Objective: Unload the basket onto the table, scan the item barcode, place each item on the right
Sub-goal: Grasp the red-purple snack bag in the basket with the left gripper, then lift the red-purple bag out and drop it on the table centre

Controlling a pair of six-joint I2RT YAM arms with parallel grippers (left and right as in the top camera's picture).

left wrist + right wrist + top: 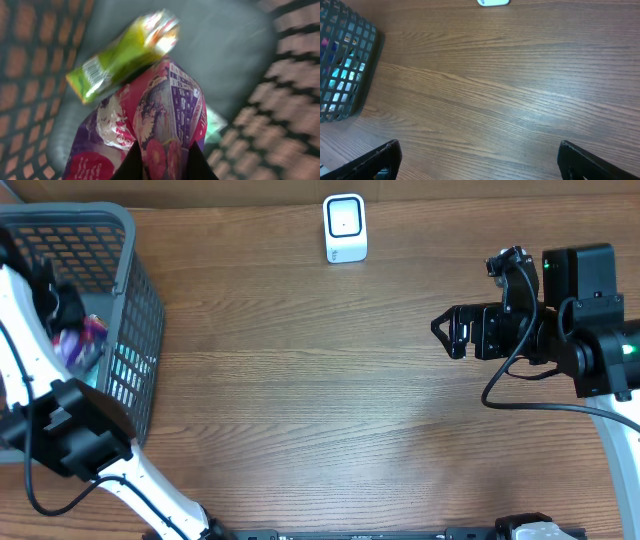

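Note:
My left gripper is to lift the packet out of the grey basket next, then bring it down toward the table near the scanner, where the wood is bare.
My left gripper (162, 152) reaches down inside the grey basket (128, 242), shut on a purple and pink flowered packet (172, 107). The packet's edge is pinched between the two dark fingers (131, 165). A green packet (120, 55) with a white printed label lies just beyond it on the basket floor (235, 45). From overhead the purple packet (84, 340) shows through the basket beside the left arm. The white scanner (345, 228) stands at the table's far edge. My right gripper (446, 332) hovers open over the right of the table, holding nothing.
The basket (345, 65) fills the table's left side in the right wrist view, with the scanner (493, 2) at the top edge. Bare wooden tabletop (330, 400) stretches between basket and right arm. A teal item peeks out under the purple packet.

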